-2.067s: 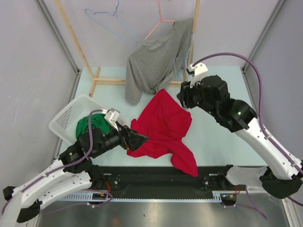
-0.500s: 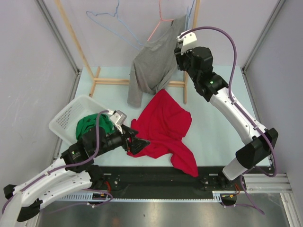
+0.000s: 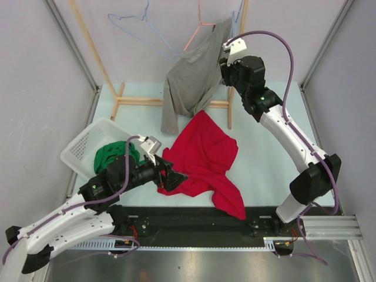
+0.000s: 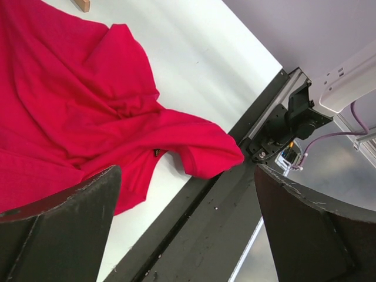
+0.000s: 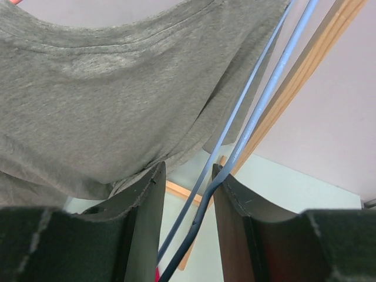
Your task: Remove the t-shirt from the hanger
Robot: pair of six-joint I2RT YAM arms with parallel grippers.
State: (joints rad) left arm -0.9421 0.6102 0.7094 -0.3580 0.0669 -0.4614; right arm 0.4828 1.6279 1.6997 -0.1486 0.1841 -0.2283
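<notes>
The red shirt's bunched folds have ridged cloth that I can pinch, so my left gripper should go to the right in the top view and down onto them next.
A grey t-shirt (image 3: pixel 191 73) hangs lopsided from a pink hanger (image 3: pixel 197 30) on the wooden rack; its collar fills the right wrist view (image 5: pixel 117 88). My right gripper (image 3: pixel 225 57) is raised at the shirt's right shoulder. Its jaws stand narrowly apart, with two blue hanger wires (image 5: pixel 247 126) running between them; one wire touches the right finger (image 5: pixel 235 205). A red t-shirt (image 3: pixel 205 155) lies crumpled on the table. My left gripper (image 3: pixel 171 178) is open and empty, high above the red shirt's (image 4: pixel 82 100) near left edge.
A white basket (image 3: pixel 82 141) with a green garment (image 3: pixel 114 155) sits at the left. The wooden rack's post (image 3: pixel 94 53) and base bar (image 3: pixel 138 101) stand at the back. A second blue hanger (image 3: pixel 138 32) hangs at the rack's left. A black rail (image 3: pixel 194 220) runs along the near edge.
My right arm has moved back from above the red shirt to the rack by the grey shirt's shoulder. My left gripper has shifted slightly right, still open.
</notes>
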